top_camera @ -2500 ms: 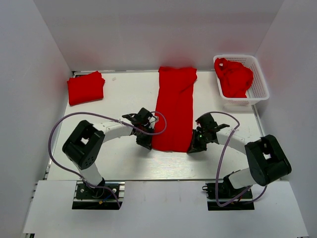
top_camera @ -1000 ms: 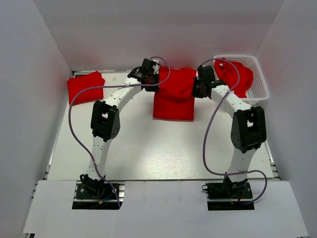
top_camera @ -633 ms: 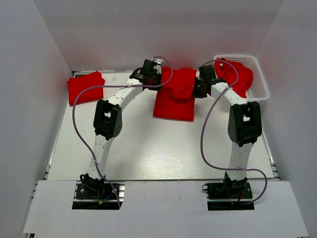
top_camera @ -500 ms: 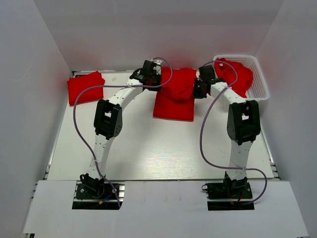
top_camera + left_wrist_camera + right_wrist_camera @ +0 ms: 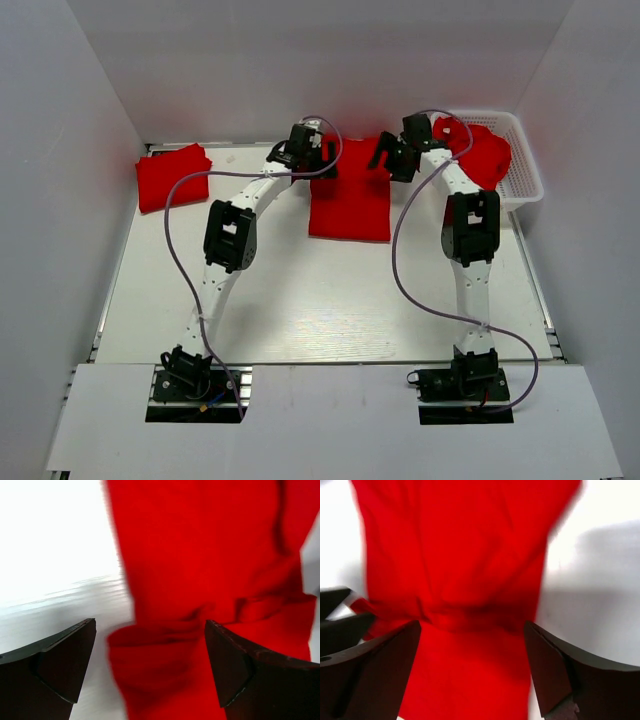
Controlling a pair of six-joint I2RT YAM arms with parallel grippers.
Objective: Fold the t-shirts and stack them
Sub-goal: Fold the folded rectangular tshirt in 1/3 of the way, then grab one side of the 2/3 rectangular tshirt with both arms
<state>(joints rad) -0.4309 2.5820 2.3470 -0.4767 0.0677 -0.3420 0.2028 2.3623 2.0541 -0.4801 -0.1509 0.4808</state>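
Note:
The near corner of the red t-shirt's side edge lies flat and uncovered on top of the table. My left gripper needs to move back along the red t-shirt's side edge next and go down onto that edge's near corner [image 5: 313, 233].
A red t-shirt [image 5: 350, 205] lies folded in half at the back middle of the table. My left gripper [image 5: 320, 162] hovers open over its far left edge, and my right gripper [image 5: 390, 160] hovers open over its far right edge. In the left wrist view the shirt [image 5: 200, 555] fills the space below the open left gripper [image 5: 150, 667], with nothing pinched. The right wrist view shows the same shirt [image 5: 460, 555] under the open right gripper [image 5: 472, 670]. Another folded red t-shirt [image 5: 173, 177] lies at the back left. A crumpled red t-shirt [image 5: 482, 158] sits in the basket.
A white lattice basket [image 5: 527, 165] stands at the back right corner, close to my right arm. White walls close the table on three sides. Both arms stretch far back, their cables looping over the table's middle.
Both grippers have gone from shut to open, letting go of the shirt's folded-over edge. The shirt has settled flat, and both arms reach much further back.

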